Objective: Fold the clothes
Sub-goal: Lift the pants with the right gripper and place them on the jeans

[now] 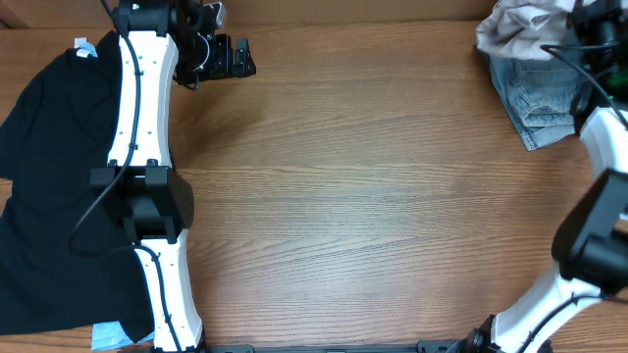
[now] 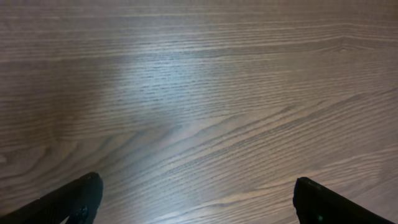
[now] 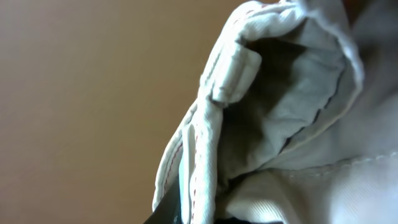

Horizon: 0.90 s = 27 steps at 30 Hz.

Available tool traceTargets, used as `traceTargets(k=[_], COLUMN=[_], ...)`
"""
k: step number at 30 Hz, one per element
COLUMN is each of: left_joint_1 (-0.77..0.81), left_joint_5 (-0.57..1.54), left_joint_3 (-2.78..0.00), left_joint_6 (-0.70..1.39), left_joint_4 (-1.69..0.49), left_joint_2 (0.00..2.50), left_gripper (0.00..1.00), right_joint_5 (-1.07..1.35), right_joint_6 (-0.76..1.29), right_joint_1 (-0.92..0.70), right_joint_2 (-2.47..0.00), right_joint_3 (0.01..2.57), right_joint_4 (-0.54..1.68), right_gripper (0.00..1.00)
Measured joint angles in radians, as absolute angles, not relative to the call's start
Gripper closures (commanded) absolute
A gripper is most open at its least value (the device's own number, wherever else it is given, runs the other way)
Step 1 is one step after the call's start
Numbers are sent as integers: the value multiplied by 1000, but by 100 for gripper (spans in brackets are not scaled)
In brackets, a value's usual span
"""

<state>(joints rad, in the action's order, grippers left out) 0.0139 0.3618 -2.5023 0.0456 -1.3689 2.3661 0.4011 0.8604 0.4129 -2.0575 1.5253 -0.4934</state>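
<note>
The robot's right gripper should next bring the waistband edge of the cream shorts back and down over the bare near part of the denim shorts, then let go of that waistband edge.
The cream-beige shorts (image 1: 510, 27) are bunched at the table's far right corner, lying partly on the light-blue denim shorts (image 1: 542, 98). My right gripper (image 1: 589, 22) is at that bundle. In the right wrist view its jaws (image 3: 198, 214) are shut on the cream shorts' (image 3: 292, 124) stitched waistband edge, just below a belt loop (image 3: 236, 74). The black top (image 1: 49, 176) lies spread at the left edge, under my left arm. My left gripper (image 1: 224, 57) is at the far left-centre, open and empty, and its fingers (image 2: 196, 202) are spread wide over bare wood.
The wooden table (image 1: 343, 196) stretches between the two arms. My left arm's white links (image 1: 142, 147) lie across the black top. A light-blue tag or paper (image 1: 110, 335) shows at the front left edge.
</note>
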Motion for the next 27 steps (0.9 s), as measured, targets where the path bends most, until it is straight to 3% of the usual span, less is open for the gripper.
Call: traceTargets(k=[12, 19, 22, 24, 27], left_joint_1=[28, 53, 59, 60, 60], left_joint_5=[362, 362, 354, 347, 339], left_joint_3=[-2502, -2502, -2502, -2502, -2502], left_joint_6=[46, 46, 46, 46, 46], left_joint_4=[-1305, -1286, -1286, -1287, -1286], left_joint_2=[2366, 2366, 2366, 2366, 2366], left_gripper=[1, 0, 0, 0, 0], right_joint_5=[480, 641, 695, 717, 732], right_joint_6=[763, 694, 647, 597, 509], right_joint_1=[496, 616, 669, 695, 720], right_joint_2=[-2182, -2181, -2181, -2180, -2163], right_joint_3=[1540, 1550, 1552, 1552, 1552], right_joint_4=[-223, 70, 215, 284, 393], right_gripper=[96, 53, 28, 20, 18])
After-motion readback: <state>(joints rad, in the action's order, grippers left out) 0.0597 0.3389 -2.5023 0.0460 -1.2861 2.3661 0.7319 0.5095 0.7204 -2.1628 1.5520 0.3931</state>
